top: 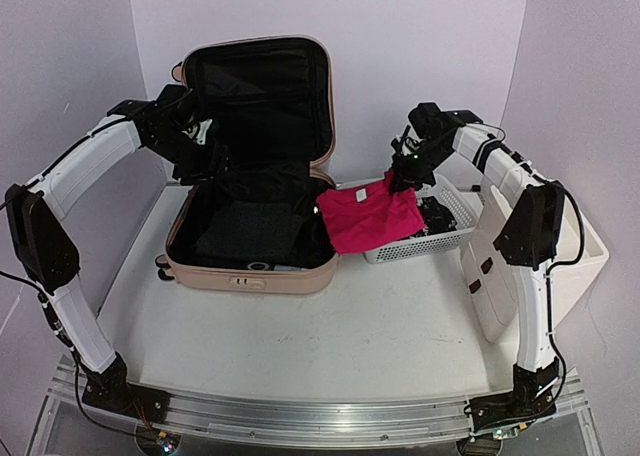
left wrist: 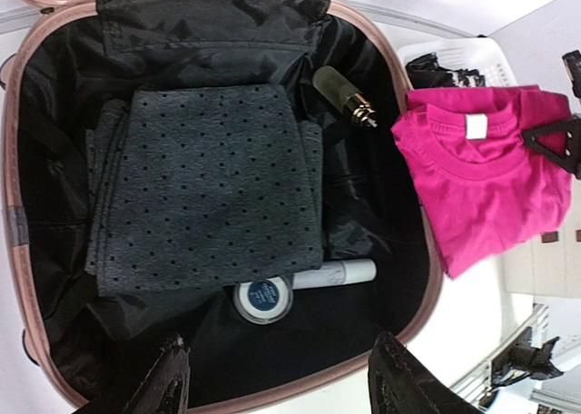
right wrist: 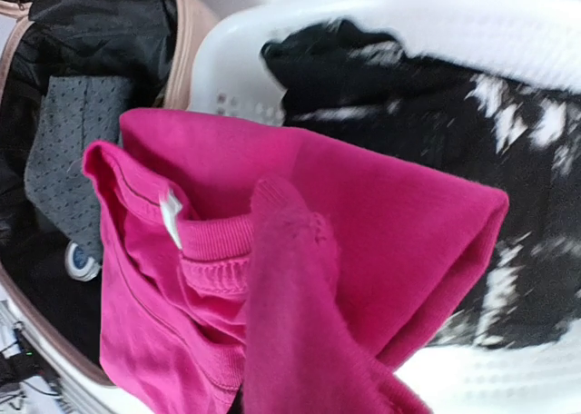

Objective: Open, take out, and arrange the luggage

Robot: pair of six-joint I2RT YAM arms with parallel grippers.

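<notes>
My right gripper will move down, toward the right in the top view, and release the shirt [right wrist: 300,251] over the black-and-white garment below.
The pale pink luggage [top: 250,273] lies open on the table with its lid [top: 262,96] standing upright. In its black lining lie a folded grey dotted garment [left wrist: 209,187], a perfume bottle [left wrist: 343,94], a white tube [left wrist: 334,273] and a round blue-lidded jar [left wrist: 263,299]. My left gripper [top: 205,154] hovers open and empty over the back of the case; its fingertips [left wrist: 168,378] show at the near rim. My right gripper [top: 403,174] is shut on a magenta T-shirt [top: 372,219], which hangs over the white mesh basket [top: 420,248]. In the right wrist view, the shirt [right wrist: 300,251] hides nearly all of its fingers.
The basket also holds a black-and-white garment [right wrist: 472,160]. A white drawer cabinet [top: 497,266] stands at the table's right edge, beside my right arm. The basket sits between the luggage and the cabinet.
</notes>
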